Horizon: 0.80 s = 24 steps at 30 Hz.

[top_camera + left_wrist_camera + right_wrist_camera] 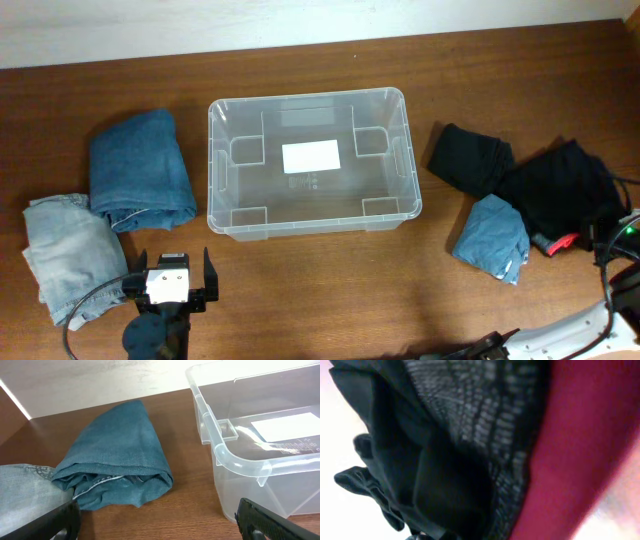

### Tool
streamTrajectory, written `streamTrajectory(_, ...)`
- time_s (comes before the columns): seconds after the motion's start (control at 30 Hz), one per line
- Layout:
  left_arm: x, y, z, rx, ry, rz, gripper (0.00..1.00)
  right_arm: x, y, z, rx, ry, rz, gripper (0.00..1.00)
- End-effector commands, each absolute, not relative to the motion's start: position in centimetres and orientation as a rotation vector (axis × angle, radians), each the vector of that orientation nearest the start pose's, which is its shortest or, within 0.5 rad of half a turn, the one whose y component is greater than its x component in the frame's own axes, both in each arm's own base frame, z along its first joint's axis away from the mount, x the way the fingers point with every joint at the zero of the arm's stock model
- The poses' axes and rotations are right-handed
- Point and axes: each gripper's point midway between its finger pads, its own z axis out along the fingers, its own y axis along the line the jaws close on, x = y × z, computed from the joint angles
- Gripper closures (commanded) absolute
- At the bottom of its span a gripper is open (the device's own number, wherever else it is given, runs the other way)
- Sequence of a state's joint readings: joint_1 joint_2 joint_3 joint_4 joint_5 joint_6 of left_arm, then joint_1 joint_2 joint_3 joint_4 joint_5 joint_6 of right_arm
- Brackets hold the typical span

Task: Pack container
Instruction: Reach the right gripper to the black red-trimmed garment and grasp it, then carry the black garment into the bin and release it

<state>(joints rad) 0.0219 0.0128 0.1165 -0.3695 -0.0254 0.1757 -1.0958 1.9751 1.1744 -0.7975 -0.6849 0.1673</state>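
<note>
Next, the right gripper moves the black garment up, then down onto the container's empty base (270,180), which lies to its left in the overhead view.
The clear container (218,160) stands in the middle of the table, with nothing in it but a white label (311,156) on its base. It also shows in the left wrist view (220,440). My left gripper (175,258) is open and holds nothing, low over bare table in front of the container's left corner, as the left wrist view (160,527) shows. My right arm (612,245) reaches into the black clothes (555,190) at the far right. The right wrist view is filled by black cloth (445,450) and red fabric (580,435), and its fingers do not show.
A folded dark blue denim piece (140,168) and pale jeans (65,255) lie left of the container. The dark blue piece also shows in the left wrist view (120,455). Another black garment (470,158) and a small blue denim piece (492,236) lie to the right.
</note>
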Motion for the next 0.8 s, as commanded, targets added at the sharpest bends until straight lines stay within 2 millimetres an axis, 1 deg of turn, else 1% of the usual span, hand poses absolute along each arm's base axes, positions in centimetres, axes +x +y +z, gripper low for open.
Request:
streamTrajectory(0.0, 23.1, 0.8, 13.7, 0.126, 1.83, 0.155, 0.01, 25.6, -25.1, 9.0, 1.438, 2.158, 0.687, 0.96)
streamTrajectory(0.03, 23.1, 0.8, 13.7, 0.126, 1.83, 0.155, 0.01, 26.3, -24.7, 11.3, 1.366, 2.13, 0.68, 0.96)
streamTrajectory(0.07, 23.1, 0.8, 13.7, 0.126, 1.83, 0.155, 0.01, 26.9, -23.9, 14.4, 1.276, 2.095, 0.665, 0.96)
streamTrajectory(0.1, 23.1, 0.8, 13.7, 0.126, 1.83, 0.155, 0.01, 27.4, -23.1, 16.8, 1.212, 2.07, 0.652, 0.96)
streamTrajectory(0.13, 23.1, 0.8, 13.7, 0.126, 1.83, 0.155, 0.01, 27.9, -21.8, 19.8, 1.126, 2.041, 0.636, 0.96)
streamTrajectory(0.2, 23.1, 0.8, 13.7, 0.126, 1.83, 0.155, 0.0, 28.5, -18.9, 23.9, 0.996, 2.011, 0.618, 0.96)
streamTrajectory(0.23, 23.1, 0.8, 13.7, 0.126, 1.83, 0.155, 0.01, 28.9, -16.2, 26.6, 0.88, 2.0, 0.615, 0.96)
streamTrajectory(0.27, 23.1, 0.8, 13.7, 0.126, 1.83, 0.155, 0.01, 29.1, -13.9, 28.4, 0.789, 1.996, 0.622, 0.96)
streamTrajectory(0.3, 23.1, 0.8, 13.7, 0.126, 1.83, 0.155, 0.01, 29.2, -11.9, 29.6, 0.727, 1.992, 0.635, 0.96)
streamTrajectory(0.4, 23.1, 0.8, 13.7, 0.126, 1.83, 0.155, 0.01, 29.7, -3.9, 33.5, 0.464, 1.979, 0.739, 0.96)
streamTrajectory(0.43, 23.1, 0.8, 13.7, 0.126, 1.83, 0.155, 0.01, 29.8, -2.6, 34.1, 0.419, 1.971, 0.762, 0.96)
streamTrajectory(0.47, 23.1, 0.8, 13.7, 0.126, 1.83, 0.155, 0.0, 30.2, 1.2, 36.0, 0.261, 1.942, 0.831, 0.96)
streamTrajectory(0.53, 23.1, 0.8, 13.7, 0.126, 1.83, 0.155, 0.01, 30.5, 5.5, 37.6, 0.068, 1.903, 0.899, 0.96)
streamTrajectory(0.57, 23.1, 0.8, 13.7, 0.126, 1.831, 0.155, 0.01, 30.7, 8.3, 38.4, -0.05, 1.877, 0.946, 0.96)
streamTrajectory(0.6, 23.1, 0.8, 13.7, 0.126, 1.83, 0.155, 0.01, 30.9, 9.8, 38.7, -0.109, 1.863, 0.972, 0.96)
streamTrajectory(0.63, 23.1, 0.8, 13.7, 0.126, 1.83, 0.155, 0.01, 31.2, 12.2, 39.0, -0.192, 1.845, 1.014, 0.96)
streamTrajectory(0.67, 23.1, 0.8, 13.7, 0.126, 1.83, 0.155, 0.01, 31.5, 14.4, 38.9, -0.256, 1.836, 1.05, 0.96)
streamTrajectory(0.7, 23.1, 0.8, 13.7, 0.126, 1.83, 0.155, 0.01, 32.2, 17.7, 38.2, -0.341, 1.833, 1.101, 0.96)
streamTrajectory(0.77, 23.1, 0.8, 13.7, 0.126, 1.83, 0.155, 0.01, 33.7, 22.5, 35.9, -0.443, 1.848, 1.174, 0.96)
